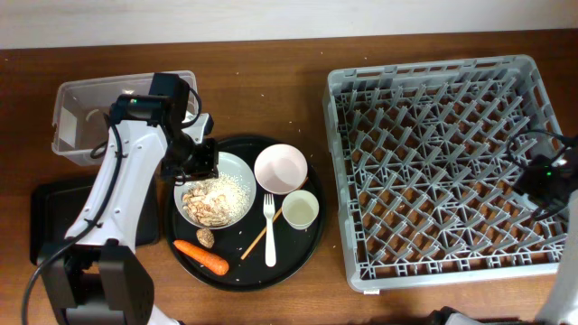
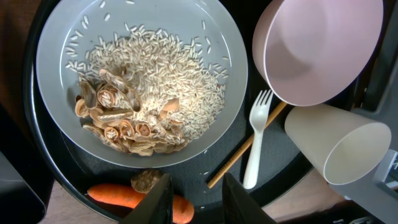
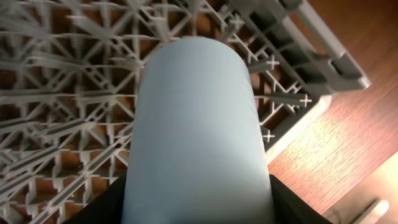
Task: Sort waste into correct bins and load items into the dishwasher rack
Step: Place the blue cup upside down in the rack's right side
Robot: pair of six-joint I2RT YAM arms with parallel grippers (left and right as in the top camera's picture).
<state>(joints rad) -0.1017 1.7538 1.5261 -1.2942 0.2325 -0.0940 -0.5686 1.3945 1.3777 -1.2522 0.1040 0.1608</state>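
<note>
The pegs in the rack's near corner are below the light-blue cup, so the right gripper should next move gently down and slightly back to release the cup onto them.
A wide pale-grey bowl on the round black tray holds loose rice and brown scraps. My left gripper hovers over it, open, with nothing between its fingers. An orange carrot and a brown scrap lie at the tray's near edge. The small pink bowl, cream cup and white fork sit beside them. My right gripper is shut on the light-blue cup above the grey rack, near its right edge.
The clear tub stands at the back left and the shallow black rectangular tray lies in front of it. A thin wooden stick lies by the fork on the round tray. My left arm crosses over the rectangular tray.
</note>
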